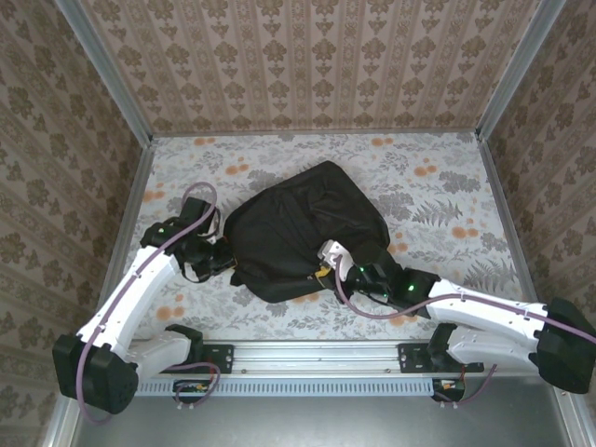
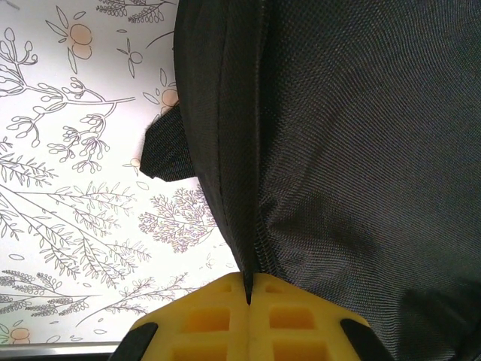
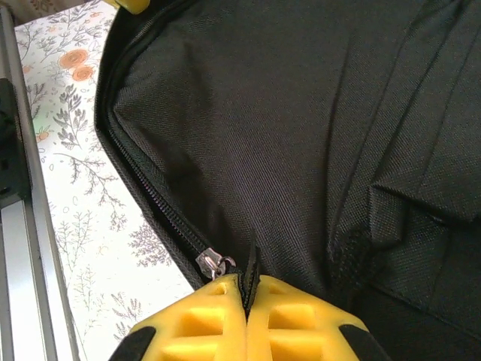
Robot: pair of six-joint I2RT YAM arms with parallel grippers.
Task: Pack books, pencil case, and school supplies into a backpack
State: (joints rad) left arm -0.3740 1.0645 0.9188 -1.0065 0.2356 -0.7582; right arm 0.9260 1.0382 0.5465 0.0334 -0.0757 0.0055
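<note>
My right gripper draws the pull tab outward and away from my left gripper toward the bag's far side (image 1: 384, 231) next, since the closed teeth end at the slider.
The black backpack (image 1: 307, 223) lies flat in the middle of the table. My left gripper (image 1: 223, 261) is at its left edge, and in the left wrist view its yellow fingers (image 2: 218, 316) are shut on the backpack's (image 2: 361, 150) zip seam. My right gripper (image 1: 328, 265) is at the front edge. Its fingers (image 3: 203, 323) are shut on a black pull tab beside the silver zip slider (image 3: 213, 263). The zip (image 3: 143, 180) runs closed along the bag's edge there. The books, pencil case and school supplies are out of view.
The floral tablecloth (image 1: 438, 186) is bare to the right of and behind the bag. A metal rail (image 1: 307, 354) runs along the near edge, and patterned walls close in the other three sides. A short black strap tab (image 2: 169, 150) sticks out from the bag's side.
</note>
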